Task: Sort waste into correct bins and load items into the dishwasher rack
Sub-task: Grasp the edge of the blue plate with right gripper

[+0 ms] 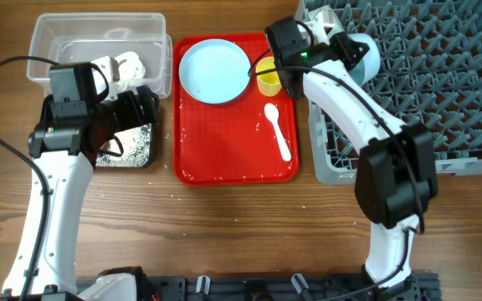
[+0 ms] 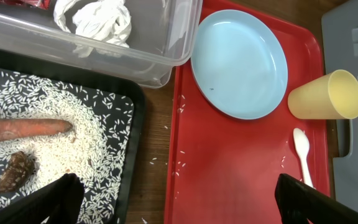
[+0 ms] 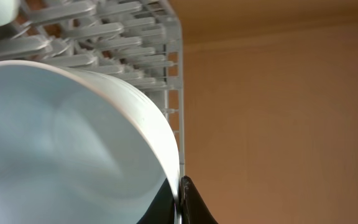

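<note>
The light-blue bowl [image 1: 370, 57] hangs tilted over the grey rack. My right gripper moves slightly toward the rack's tray-side edge next, then lets go of the bowl's rim.
My right gripper [image 3: 180, 200] is shut on the rim of a light-blue bowl [image 3: 55, 143], held tilted over the left part of the grey dishwasher rack [image 1: 425, 84]; the bowl [image 1: 370, 57] and gripper [image 1: 351, 52] also show from overhead. My left gripper [image 2: 180, 205] is open and empty, over the gap between the black bin [image 2: 129, 155] and the red tray. The black bin holds rice [image 2: 79, 118], a carrot piece [image 2: 23, 129] and a brown scrap [image 2: 16, 171]. The clear tub [image 2: 117, 65] holds a white tissue [image 2: 95, 18] and a red wrapper [image 2: 27, 3].
The red tray [image 1: 233, 159] carries a light-blue plate [image 1: 214, 71], a yellow cup [image 1: 268, 77] and a white spoon [image 1: 279, 130], with stray rice grains. A pale object [image 1: 329, 18], partly hidden by my right arm, sits in the rack's far left corner.
</note>
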You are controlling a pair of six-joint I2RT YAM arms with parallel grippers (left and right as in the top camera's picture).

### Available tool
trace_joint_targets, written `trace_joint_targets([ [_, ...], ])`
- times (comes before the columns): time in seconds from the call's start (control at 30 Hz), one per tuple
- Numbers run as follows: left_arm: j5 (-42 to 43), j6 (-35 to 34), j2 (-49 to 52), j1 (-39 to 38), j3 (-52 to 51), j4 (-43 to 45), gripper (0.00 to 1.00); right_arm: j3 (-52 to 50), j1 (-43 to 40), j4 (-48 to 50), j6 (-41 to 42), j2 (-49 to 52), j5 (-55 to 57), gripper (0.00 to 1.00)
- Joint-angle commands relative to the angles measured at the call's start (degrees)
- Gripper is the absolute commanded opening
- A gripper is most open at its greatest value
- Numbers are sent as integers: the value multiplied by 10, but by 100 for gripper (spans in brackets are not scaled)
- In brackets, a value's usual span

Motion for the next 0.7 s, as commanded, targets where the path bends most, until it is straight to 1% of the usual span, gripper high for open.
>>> trace_joint_targets([
  [0.0,5,11,-9,3,9,2,100,-5,-1,-3,-16,29,5,4],
  [0.17,5,11,-9,3,9,2,100,-5,16,-25,-14,29,5,4],
  [0.33,5,11,-9,3,9,2,100,-5,56,-69,-16,29,-17,4],
  [0.37,5,11,-9,3,9,2,100,-5,66,-79,-16,29,-24,8],
  [0.47,5,11,-9,3,9,2,100,-5,89,-85,-16,29,-30,25],
  [0.5,5,11,-9,3,9,2,100,-5,94,-85,-16,29,-30,38],
  [0.53,5,11,-9,3,9,2,100,-5,99,-85,-16,29,-30,45],
  [0.6,5,11,-9,3,9,2,100,-5,103,-89,-16,29,-30,63],
  [0.67,5,11,-9,3,9,2,100,-5,103,-93,-16,29,-30,71],
])
